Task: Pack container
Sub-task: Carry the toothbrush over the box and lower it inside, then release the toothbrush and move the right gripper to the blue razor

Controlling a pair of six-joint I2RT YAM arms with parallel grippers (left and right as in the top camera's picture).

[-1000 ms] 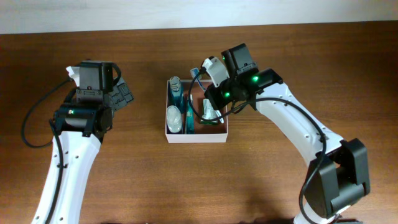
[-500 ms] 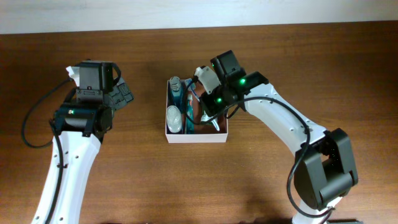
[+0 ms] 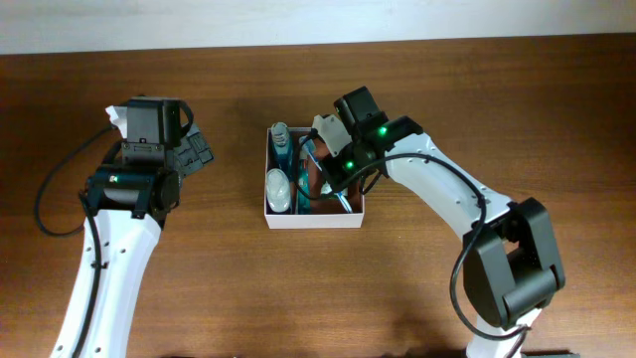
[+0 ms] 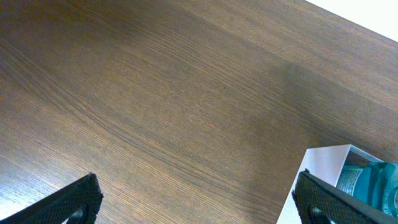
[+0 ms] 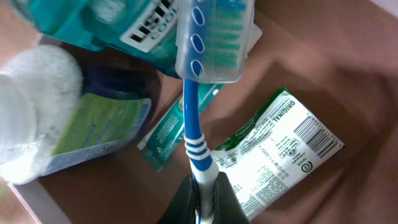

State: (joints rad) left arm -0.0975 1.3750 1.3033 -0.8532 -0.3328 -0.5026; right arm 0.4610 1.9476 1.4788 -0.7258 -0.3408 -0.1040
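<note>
The toothbrush (image 5: pixel 194 118) already lies with its whole length within the container's sides. My right gripper will next stay over the container's bottom beside the green-and-white sachet and open to let it go.
The container (image 3: pixel 314 220) is a square box with white walls and a reddish-brown inside, at the table's middle. It holds a teal mouthwash bottle (image 3: pixel 284 151), a white-capped bottle (image 3: pixel 278 189) and a green-and-white sachet (image 5: pixel 280 155). My right gripper (image 5: pixel 202 202) is shut on a blue-and-white toothbrush (image 5: pixel 194 118) and holds it over the container's inside; its capped head (image 5: pixel 214 37) is in the air, clear of the teal bottle (image 5: pixel 118 28). My left gripper (image 4: pixel 198 199) is open and empty over bare table left of the container's corner (image 4: pixel 323 165).
The brown wooden table (image 3: pixel 199 278) runs all round the container. A pale wall strip (image 3: pixel 298 20) borders the far edge. The left arm (image 3: pixel 139 169) stands left of the container.
My right gripper has moved left and down into the container with the toothbrush. The left arm has not moved.
</note>
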